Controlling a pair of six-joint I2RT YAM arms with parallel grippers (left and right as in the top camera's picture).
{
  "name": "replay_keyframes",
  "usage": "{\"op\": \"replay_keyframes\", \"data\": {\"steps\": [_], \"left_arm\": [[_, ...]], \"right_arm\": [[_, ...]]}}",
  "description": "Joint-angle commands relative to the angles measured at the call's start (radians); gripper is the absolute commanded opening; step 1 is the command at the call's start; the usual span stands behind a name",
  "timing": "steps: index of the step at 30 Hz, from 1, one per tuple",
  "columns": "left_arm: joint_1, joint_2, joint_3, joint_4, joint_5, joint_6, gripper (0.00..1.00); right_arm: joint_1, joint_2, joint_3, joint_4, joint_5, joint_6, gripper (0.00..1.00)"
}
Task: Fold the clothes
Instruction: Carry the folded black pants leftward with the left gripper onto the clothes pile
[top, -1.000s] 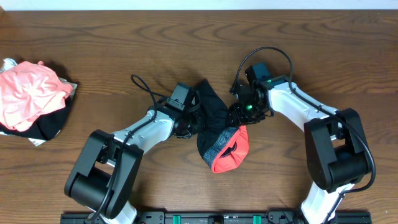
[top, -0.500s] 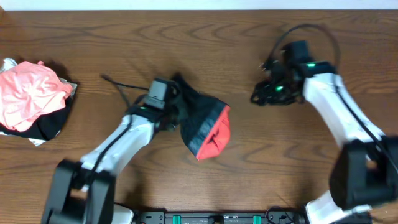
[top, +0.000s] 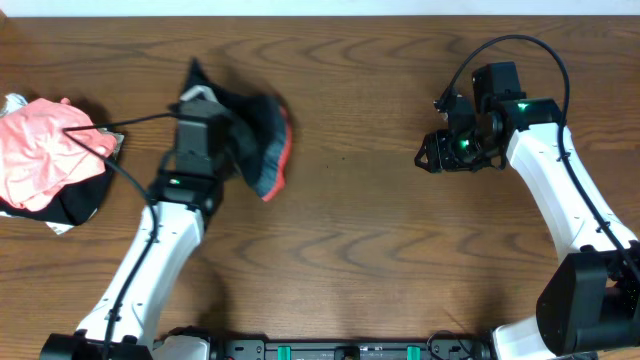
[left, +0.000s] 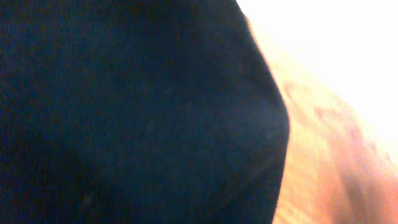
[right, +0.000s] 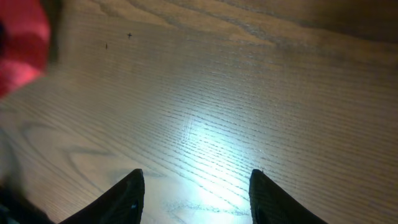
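Note:
My left gripper carries the clothes (top: 255, 140) to the left in the overhead view next and releases them onto the pink and black pile, where the other garments lie.
The clothes (top: 255, 140) are a folded black bundle with a coral-red edge (top: 283, 155), at the left of the table in the overhead view. My left gripper (top: 222, 140) is shut on the clothes, and the cloth hides its fingers. Black fabric (left: 124, 112) fills most of the left wrist view. Far to the right, my right gripper (top: 428, 158) is open and holds nothing. In the right wrist view the right gripper (right: 196, 173) has only bare wood between its fingertips (right: 138, 177).
A pile of pink and black garments (top: 45, 160) lies at the table's left edge, just beyond the bundle. A coral-red blur (right: 22, 43) shows in the top left corner of the right wrist view. A black cable (top: 95, 135) runs from the left arm over the pile.
My left arm has swung the bundle from the table's middle to the left, near the pile. My right gripper has left the clothes and drawn back to the right, open.

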Motion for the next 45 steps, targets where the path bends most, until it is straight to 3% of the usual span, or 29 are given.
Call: {"op": "replay_keyframes", "data": {"steps": [1, 5, 12, 21, 29, 45], "left_arm": [[0.087, -0.015, 0.120, 0.016, -0.040, 0.061, 0.06], [0.193, -0.009, 0.233, 0.015, -0.040, 0.120, 0.06], [0.398, 0.053, 0.365, 0.064, -0.040, 0.119, 0.06], [0.644, 0.192, 0.387, 0.161, -0.039, 0.103, 0.06], [0.724, 0.298, 0.387, 0.209, -0.031, 0.104, 0.06], [0.726, 0.341, 0.386, 0.404, 0.006, 0.079, 0.06]], "right_arm": [[0.003, 0.002, 0.000, -0.002, -0.001, -0.018, 0.52], [0.005, 0.002, 0.000, 0.000, -0.001, -0.018, 0.52], [0.007, 0.002, 0.000, -0.002, -0.001, -0.018, 0.52], [0.007, 0.002, -0.018, -0.010, -0.001, -0.018, 0.52], [0.007, 0.002, -0.076, 0.007, -0.001, -0.014, 0.52], [0.007, 0.002, -0.095, 0.029, -0.001, -0.010, 0.52]]}}
